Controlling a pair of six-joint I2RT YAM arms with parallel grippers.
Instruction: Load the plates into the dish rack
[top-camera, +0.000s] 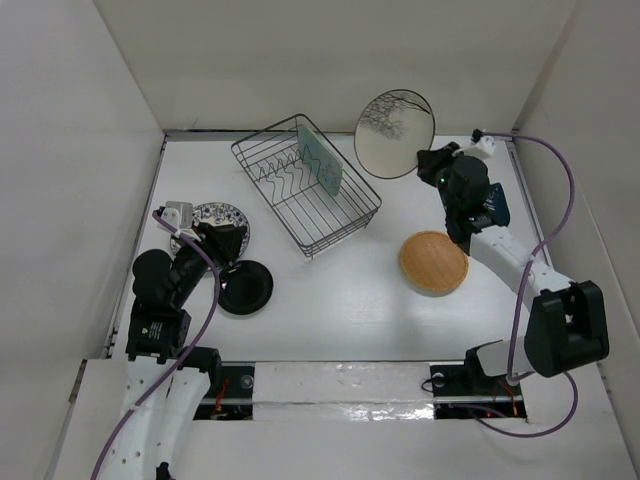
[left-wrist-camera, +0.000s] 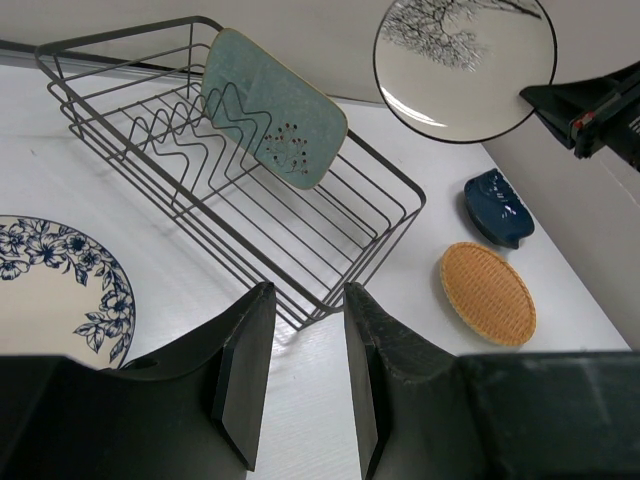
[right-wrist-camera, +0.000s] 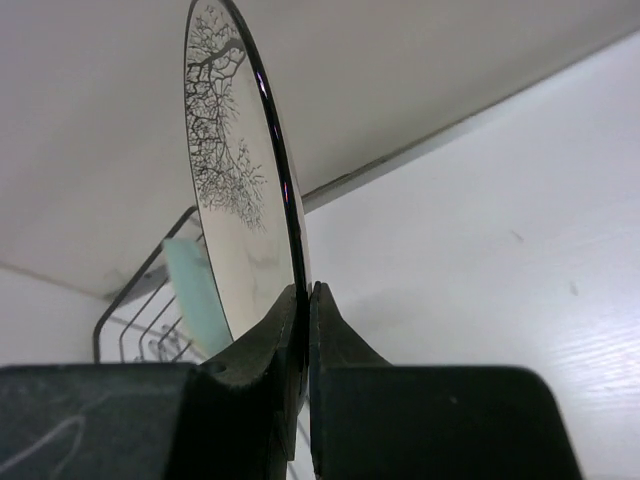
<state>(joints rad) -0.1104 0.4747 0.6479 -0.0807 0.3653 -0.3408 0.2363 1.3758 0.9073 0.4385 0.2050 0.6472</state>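
Note:
The dish rack's wires beside the pale green plate are empty, so the right gripper will next go left in the top view, then down, and release the cream plate there.
My right gripper is shut on the lower rim of the cream round plate with the dark sketch and holds it upright in the air, right of the dish rack. The right wrist view shows the plate edge-on between the jaws. The pale green plate stands in the rack's tines. My left gripper is open and empty, high over the table between the blue-and-white plate and the black plate. The tan-orange plate lies flat on the right. The dark blue plate lies by the right wall.
White walls close in the table on the left, back and right. The rack sits at an angle in the back middle. Purple cables loop off both arms.

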